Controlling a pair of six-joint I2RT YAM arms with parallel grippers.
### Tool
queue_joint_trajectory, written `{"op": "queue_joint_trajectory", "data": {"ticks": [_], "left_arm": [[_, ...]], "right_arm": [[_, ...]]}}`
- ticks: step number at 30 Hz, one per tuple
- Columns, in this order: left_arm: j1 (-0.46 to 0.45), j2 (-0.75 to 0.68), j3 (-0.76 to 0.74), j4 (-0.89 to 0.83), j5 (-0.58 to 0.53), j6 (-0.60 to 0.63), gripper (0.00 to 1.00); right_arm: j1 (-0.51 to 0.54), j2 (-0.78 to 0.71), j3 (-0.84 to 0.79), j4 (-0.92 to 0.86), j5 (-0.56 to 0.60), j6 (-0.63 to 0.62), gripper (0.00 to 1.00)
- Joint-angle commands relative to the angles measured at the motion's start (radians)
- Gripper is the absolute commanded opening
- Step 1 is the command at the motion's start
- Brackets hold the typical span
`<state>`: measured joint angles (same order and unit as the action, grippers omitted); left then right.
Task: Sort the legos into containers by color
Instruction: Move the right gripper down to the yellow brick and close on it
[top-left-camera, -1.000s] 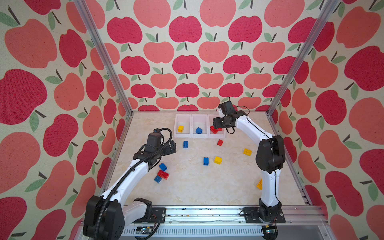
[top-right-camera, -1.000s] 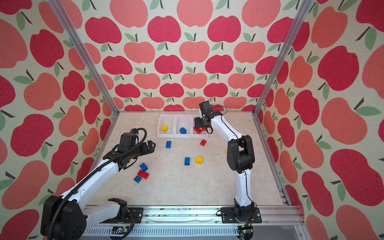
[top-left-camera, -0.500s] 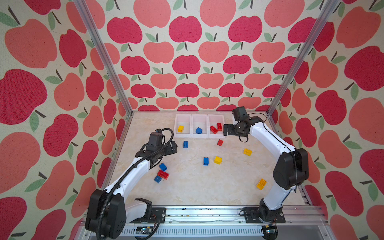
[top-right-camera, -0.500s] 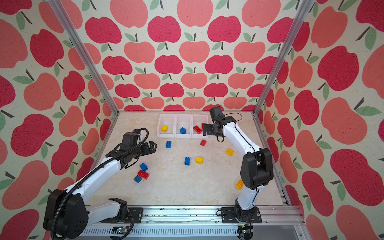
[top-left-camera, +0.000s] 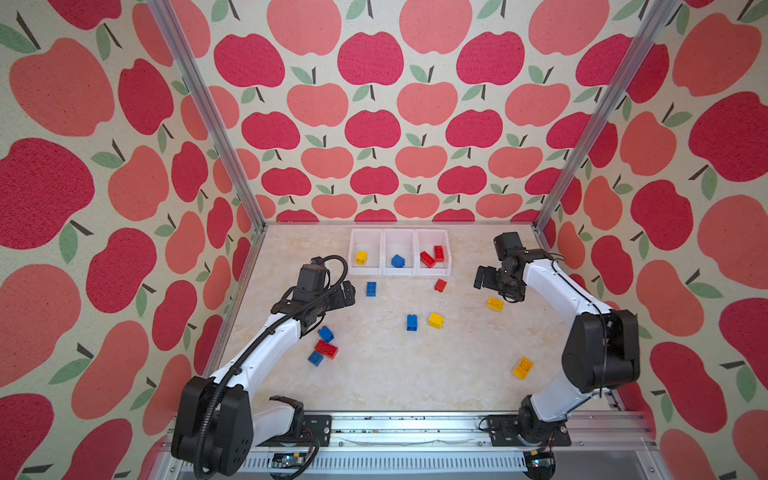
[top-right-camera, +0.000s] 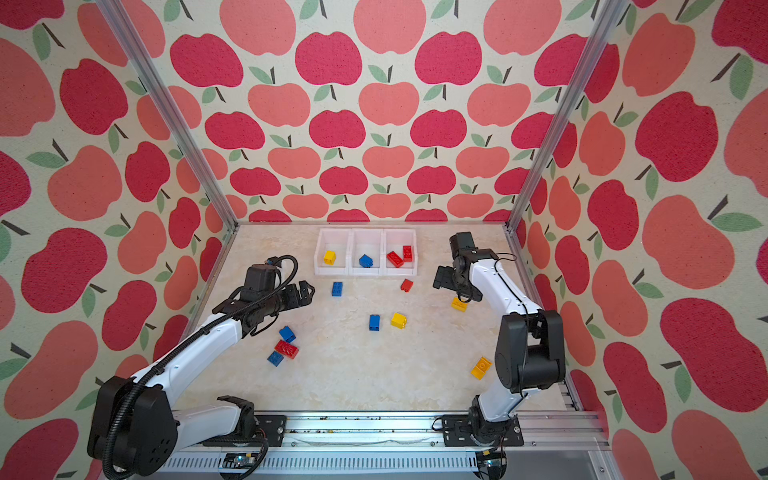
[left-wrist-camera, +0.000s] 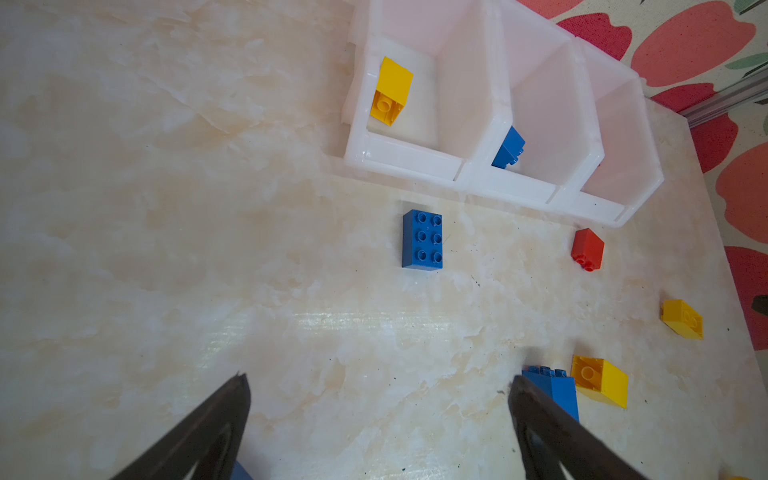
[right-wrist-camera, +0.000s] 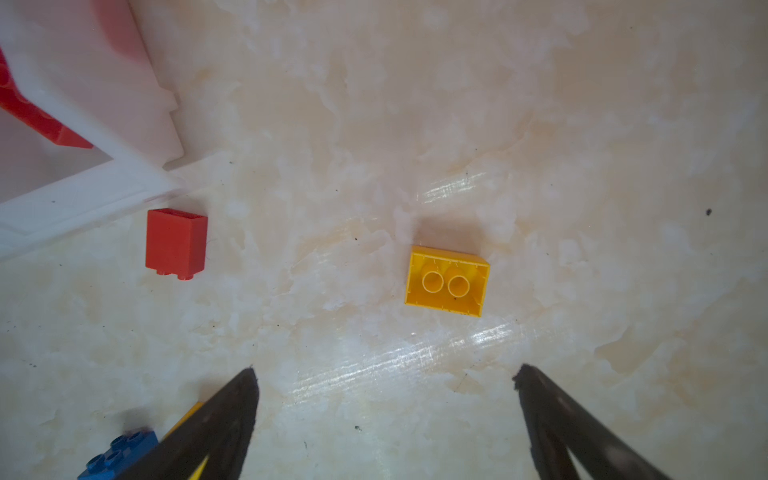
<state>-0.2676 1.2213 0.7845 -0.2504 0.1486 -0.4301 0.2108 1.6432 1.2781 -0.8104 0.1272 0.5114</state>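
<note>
The right gripper lowers onto the upturned yellow lego below it next and closes on its short ends, since they roughly face the gripper's fingers.
Three joined white containers stand at the back. They hold a yellow lego, a blue one and two red ones. Loose legos lie over the table. My left gripper hangs open and empty, short of an oblong blue lego. My right gripper is open and empty beside the containers' right end. An upturned yellow lego lies just ahead of its fingertips, and a small red lego lies toward the containers.
A blue, red and blue cluster lies under my left forearm. A blue lego and a yellow one sit mid-table, another yellow near the right arm's base. Apple-print walls and metal posts enclose the table.
My right gripper opened fully, left the right-hand container and swung right and back toward me to above the yellow lego. Two red legos now lie uncovered in that container. My left gripper shifted slightly.
</note>
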Motion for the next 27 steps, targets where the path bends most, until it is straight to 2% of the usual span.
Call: {"op": "queue_joint_trajectory", "data": {"ticks": [1, 11, 27], "left_arm": [[0.006, 0.008, 0.013, 0.004, 0.015, -0.015, 0.99], [0.007, -0.006, 0.009, -0.01, 0.006, -0.015, 0.99], [0.01, -0.011, 0.005, -0.01, 0.003, -0.016, 0.99]], "right_arm": [[-0.021, 0.038, -0.011, -0.051, 0.024, 0.07, 0.99], [-0.069, 0.107, -0.041, 0.007, 0.032, 0.11, 0.92], [-0.079, 0.191, -0.071, 0.095, 0.006, 0.124, 0.82]]}}
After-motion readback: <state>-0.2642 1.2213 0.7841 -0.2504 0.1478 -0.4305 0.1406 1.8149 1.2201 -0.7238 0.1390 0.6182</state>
